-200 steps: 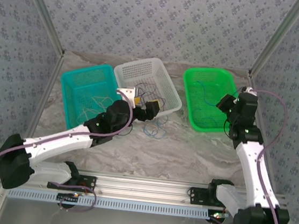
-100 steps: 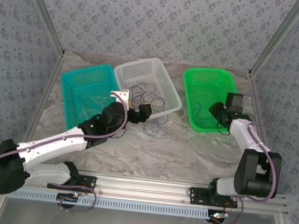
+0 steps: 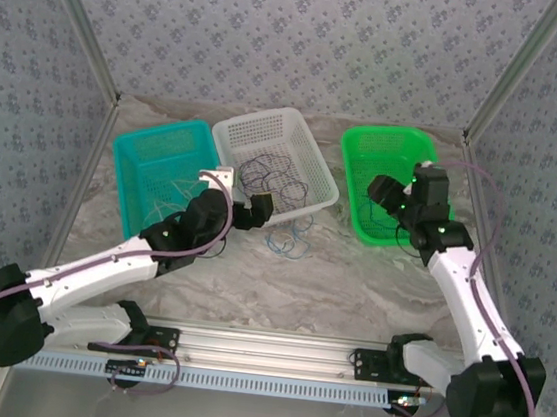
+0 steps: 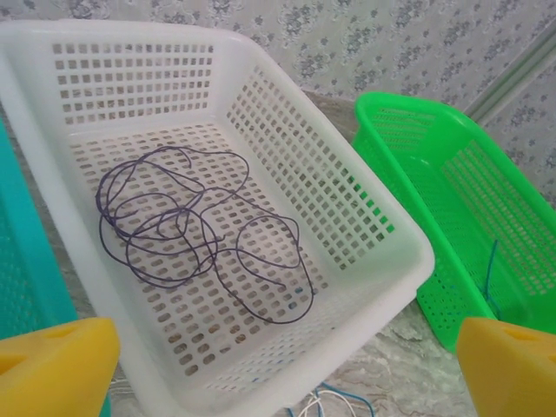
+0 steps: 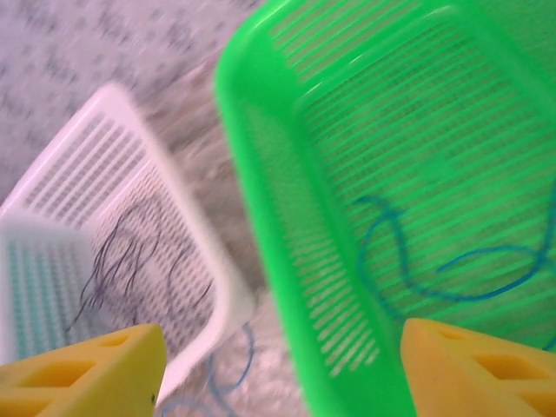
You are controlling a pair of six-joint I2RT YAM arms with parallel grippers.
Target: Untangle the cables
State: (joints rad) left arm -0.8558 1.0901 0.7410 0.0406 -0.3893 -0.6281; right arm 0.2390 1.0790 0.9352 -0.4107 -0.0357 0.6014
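The right gripper moves back toward the white basket's front rim and down onto the tangle's blue cable (image 3: 306,244) next, since that cable lies below and back of it.
A dark purple cable (image 4: 191,234) lies looped on the floor of the white basket (image 4: 382,261); it also shows from above as the purple cable (image 3: 277,178). A blue and whitish cable tangle (image 3: 290,238) rests on the table just in front of that basket, seen as the tangle (image 4: 334,404) and as blurred blue loops (image 5: 234,373). Another blue cable (image 5: 408,261) sits in the green basket (image 5: 261,200). My left gripper (image 3: 258,209) hangs open and holds nothing, near the white basket's front rim. My right gripper (image 3: 381,190) is open over the green basket's left rim.
A teal basket (image 3: 132,167) at the left holds pale thin cables (image 3: 174,197). The three baskets stand side by side across the back, with patterned walls close behind and at the sides. Bare marbled table (image 3: 350,287) lies in front of the baskets.
My right gripper has swung left, from over the green basket's right side to its left rim. My left gripper has drawn back slightly from the white basket toward the near left.
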